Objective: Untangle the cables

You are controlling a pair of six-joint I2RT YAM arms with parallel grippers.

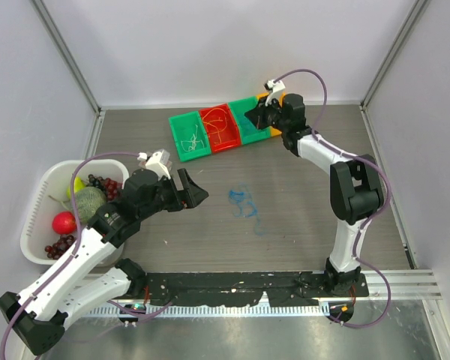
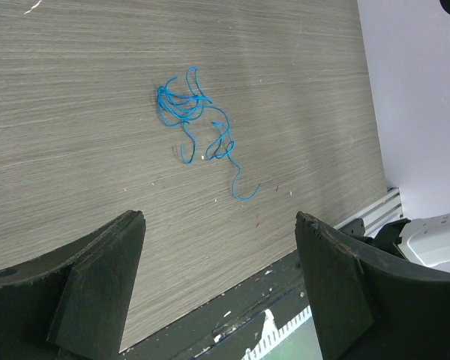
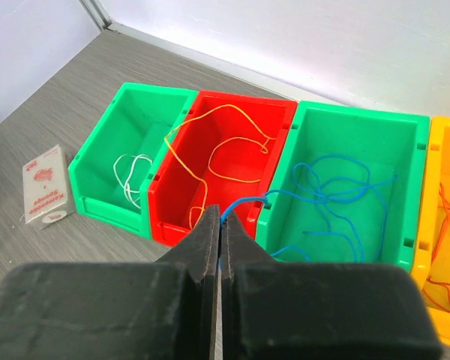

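The right gripper lowers and moves outward next, over the green bin with the blue coils, as the blue cable's end still crosses the green bin's rim.
A loose tangle of blue cable lies on the table's middle. My left gripper hovers to its left, open and empty. At the back, my right gripper is shut on the end of another blue cable. That cable runs over the rim into the right green bin, where the rest of it coils. The red bin holds an orange-yellow cable. A whitish cable lies in the left green bin.
A yellow bin with an orange cable stands at the right end of the row. A small white packet lies left of the bins. A white basket of fruit sits at the table's left. Walls enclose the table.
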